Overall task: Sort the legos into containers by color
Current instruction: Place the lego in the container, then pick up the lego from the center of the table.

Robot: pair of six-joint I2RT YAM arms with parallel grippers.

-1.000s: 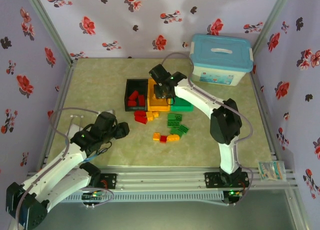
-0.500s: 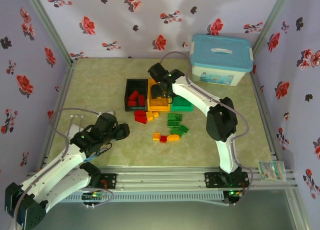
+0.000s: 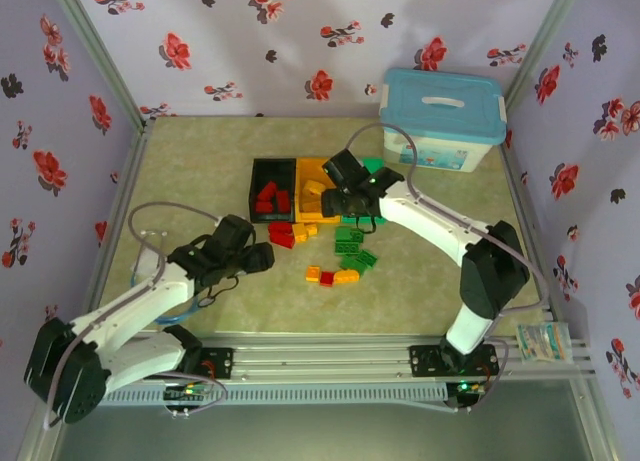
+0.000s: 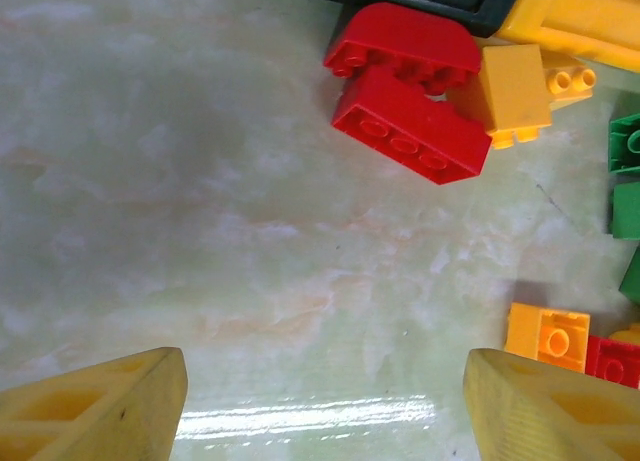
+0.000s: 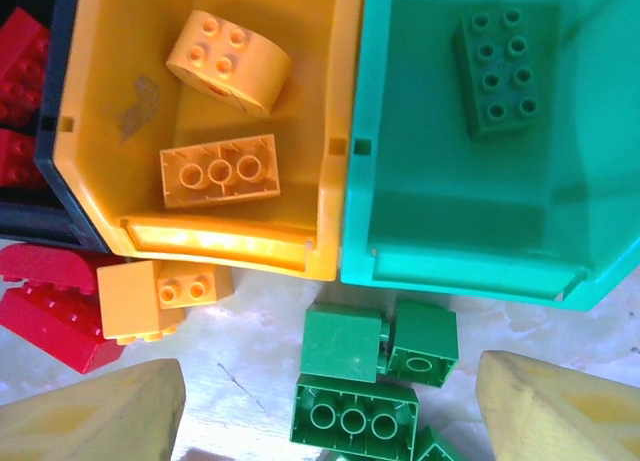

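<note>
The nearer red brick (image 3: 281, 239) is loose outside the black bin, so I will move my left gripper outward, turn it and lower it over that brick to close.
Three containers stand side by side: the black bin (image 3: 255, 186) with red legos, the yellow bin (image 5: 335, 181) with two yellow legos (image 5: 218, 171), and the green bin (image 5: 450, 266) with one green lego (image 5: 497, 69). Loose legos lie in front of them: red bricks (image 4: 410, 131), two yellow bricks (image 4: 515, 91) and green bricks (image 5: 355, 416). My right gripper (image 5: 330, 416) hangs open just above the green bricks, at the bins' near edge (image 3: 350, 219). My left gripper (image 4: 325, 401) is open over bare table, a little short of the red bricks (image 3: 265, 258).
A large white box with a light blue lid (image 3: 440, 116) sits at the back right. More loose bricks, orange (image 4: 547, 336) and red (image 4: 612, 359), lie to the right of my left gripper. Flowered walls close in the table on three sides.
My right gripper opened and pulled back from over the yellow bin to the green bricks in front. My left arm reached forward and right toward the red bricks.
</note>
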